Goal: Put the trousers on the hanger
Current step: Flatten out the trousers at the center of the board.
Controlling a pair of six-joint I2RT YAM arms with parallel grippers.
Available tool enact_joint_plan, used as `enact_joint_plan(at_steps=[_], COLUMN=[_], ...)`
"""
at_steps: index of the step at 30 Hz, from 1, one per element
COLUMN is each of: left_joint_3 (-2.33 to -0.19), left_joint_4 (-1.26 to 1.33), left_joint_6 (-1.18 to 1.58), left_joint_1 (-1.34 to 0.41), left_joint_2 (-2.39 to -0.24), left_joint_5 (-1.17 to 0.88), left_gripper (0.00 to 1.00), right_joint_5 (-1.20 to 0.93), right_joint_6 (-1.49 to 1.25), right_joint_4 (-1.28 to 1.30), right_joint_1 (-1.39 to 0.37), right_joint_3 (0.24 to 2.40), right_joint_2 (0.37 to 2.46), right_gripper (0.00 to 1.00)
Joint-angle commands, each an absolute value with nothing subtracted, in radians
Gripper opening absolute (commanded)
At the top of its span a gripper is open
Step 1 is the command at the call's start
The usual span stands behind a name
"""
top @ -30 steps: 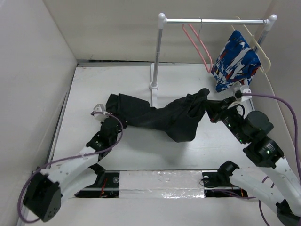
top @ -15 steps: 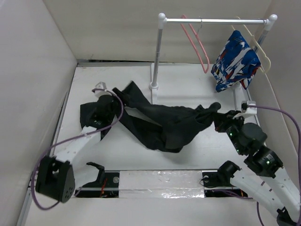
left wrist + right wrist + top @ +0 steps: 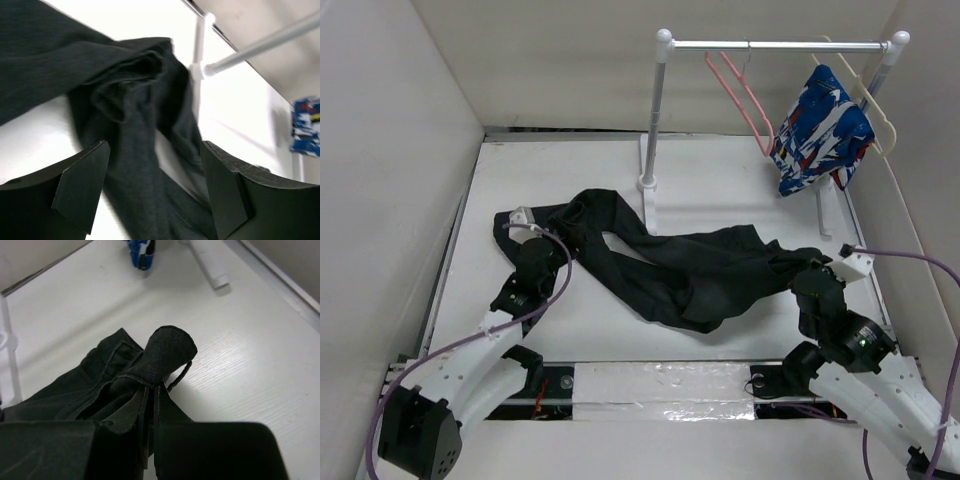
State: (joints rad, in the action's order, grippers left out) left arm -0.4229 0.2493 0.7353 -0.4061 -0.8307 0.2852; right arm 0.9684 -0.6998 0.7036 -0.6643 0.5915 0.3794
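My right gripper should next ease outward and slightly down, still above the tabletop, by the rack's foot below the hanging blue patterned cloth and let go of the black trousers' end, because its fabric is bunched.
The black trousers [image 3: 670, 265] lie spread across the middle of the table, legs toward the left. My left gripper [image 3: 520, 228] stands open at their left end. In the left wrist view [image 3: 155, 185] its fingers [image 3: 80, 185] are wide apart over the dark fabric [image 3: 125, 115], gripping nothing. My right gripper [image 3: 807, 262] is shut on the trousers' right end. Seen from the right wrist [image 3: 152, 395], a bunched fold of cloth [image 3: 167, 352] sticks out past the closed tips. The pink hanger [image 3: 740, 95] hangs bare on the rail at the back.
A white rack stands at the back, its post [image 3: 655, 110] rising from a base [image 3: 647, 183] just behind the trousers. A blue-white-red garment [image 3: 820, 130] hangs on a cream hanger [image 3: 875, 105] at the rail's right end. Walls close in the left and right sides.
My left gripper has opened and let go of the trouser leg, which now lies flat at the left. My right gripper has pulled its end toward the near right and lower.
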Motion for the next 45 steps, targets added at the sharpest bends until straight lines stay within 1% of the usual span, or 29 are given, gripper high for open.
enact_joint_plan(at_steps=[1, 3, 4, 5, 7, 10, 11, 13, 14, 17, 19, 22, 24, 25, 26, 27, 28, 31, 32, 34, 35, 36, 37, 38, 41, 43, 45], left_joint_3=[-0.367, -0.33, -0.306, -0.299, -0.304, -0.356, -0.386, -0.422, -0.448, -0.483, -0.503, -0.509, -0.521, -0.529, -0.543, -0.551, -0.557, -0.532, -0.511, -0.503, -0.514, -0.525, -0.537, -0.56, -0.581, -0.589, -0.595], left_joint_4=[0.178, 0.179, 0.187, 0.202, 0.238, 0.264, 0.296, 0.313, 0.33, 0.359, 0.365, 0.434, 0.446, 0.437, 0.404, 0.37, 0.335, 0.256, 0.214, 0.148, 0.062, 0.016, -0.033, -0.114, -0.243, -0.308, -0.425], left_joint_6=[0.77, 0.804, 0.814, 0.827, 0.821, 0.796, 0.787, 0.767, 0.762, 0.736, 0.735, 0.724, 0.721, 0.724, 0.726, 0.744, 0.758, 0.787, 0.793, 0.813, 0.821, 0.831, 0.862, 0.874, 0.919, 0.943, 1.003], left_joint_1=[-0.407, -0.407, -0.407, -0.407, -0.407, -0.407, -0.407, -0.407, -0.407, -0.407, -0.407, -0.397, -0.397, -0.385, -0.385, -0.385, -0.374, -0.374, -0.374, -0.374, -0.374, -0.374, -0.365, -0.365, -0.365, -0.365, -0.365], left_joint_2=[-0.769, -0.753, -0.753, -0.759, -0.806, -0.918, -0.949, -1.03, -1.051, -1.144, -1.202, -1.232, -1.239, -1.242, -1.241, -1.233, -1.218, -1.051, -0.917, -0.772, -0.636, -0.573, -0.519, -0.418, -0.254, -0.189, -0.103], left_joint_5=[0.42, 0.417, 0.414, 0.417, 0.42, 0.419, 0.407, 0.403, 0.405, 0.42, 0.416, 0.376, 0.367, 0.371, 0.379, 0.39, 0.417, 0.443, 0.449, 0.501, 0.523, 0.544, 0.578, 0.59, 0.649, 0.687, 0.719], left_gripper=[0.71, 0.71, 0.71, 0.71, 0.71, 0.7, 0.68, 0.66, 0.64, 0.59, 0.57, 0.55, 0.41, 0.31, 0.13, 0.02, 0.0, 0.0, 0.0, 0.0, 0.0, 0.0, 0.0, 0.0, 0.0, 0.0, 0.06], right_joint_5=[1.172, 1.209, 1.219, 1.23, 1.214, 1.031, 0.935, 0.873, 0.827, 0.779, 0.747, 0.715, 0.724, 0.73, 0.733, 0.739, 0.739, 0.717, 0.695, 0.597, 0.562, 0.489, 0.459, 0.406, 0.354, 0.353, 0.353], right_joint_6=[-0.788, -0.757, -0.645, -0.611, -0.572, -0.603, -0.601, -0.597, -0.589, -0.534, -0.519, -0.494, -0.488, -0.488, -0.489, -0.497, -0.505, -0.518, -0.522, -0.526, -0.525, -0.525, -0.526, -0.526, -0.517, -0.515, -0.515], right_joint_4=[0.704, 0.64, 0.59, 0.493, 0.437, 0.431, 0.405, 0.376, 0.352, 0.289, 0.279, 0.258, 0.255, 0.256, 0.259, 0.262, 0.265, 0.233, 0.212, 0.186, 0.161, 0.153, 0.147, 0.144, 0.153, 0.17, 0.193], right_joint_1=[-0.646, -0.646, -0.646, -0.622, -0.582, -0.482, -0.463, -0.425, -0.425, -0.4, -0.379, -0.37, -0.361, -0.36, -0.348, -0.324, -0.308, -0.224, -0.197, -0.103, -0.071, -0.04, 0.01, 0.034, 0.092, 0.101, 0.101], right_joint_3=[0.61, 0.617, 0.614, 0.612, 0.62, 0.621, 0.595, 0.56, 0.543, 0.494, 0.486, 0.476, 0.466, 0.459, 0.457, 0.456, 0.457, 0.446, 0.443, 0.445, 0.446, 0.454, 0.457, 0.46, 0.463, 0.459, 0.456], right_joint_2=[0.364, 0.359, 0.362, 0.37, 0.423, 0.529, 0.549, 0.581, 0.58, 0.543, 0.522, 0.506, 0.517, 0.523, 0.531, 0.541, 0.545, 0.56, 0.563, 0.581, 0.586, 0.594, 0.607, 0.612, 0.614, 0.606, 0.585], right_gripper=[0.01, 0.01, 0.01, 0.02, 0.0, 0.0, 0.0, 0.0, 0.0, 0.0, 0.0, 0.0, 0.0, 0.0, 0.0, 0.0, 0.0, 0.0, 0.0, 0.0, 0.0, 0.0, 0.0, 0.0, 0.0, 0.0, 0.0])
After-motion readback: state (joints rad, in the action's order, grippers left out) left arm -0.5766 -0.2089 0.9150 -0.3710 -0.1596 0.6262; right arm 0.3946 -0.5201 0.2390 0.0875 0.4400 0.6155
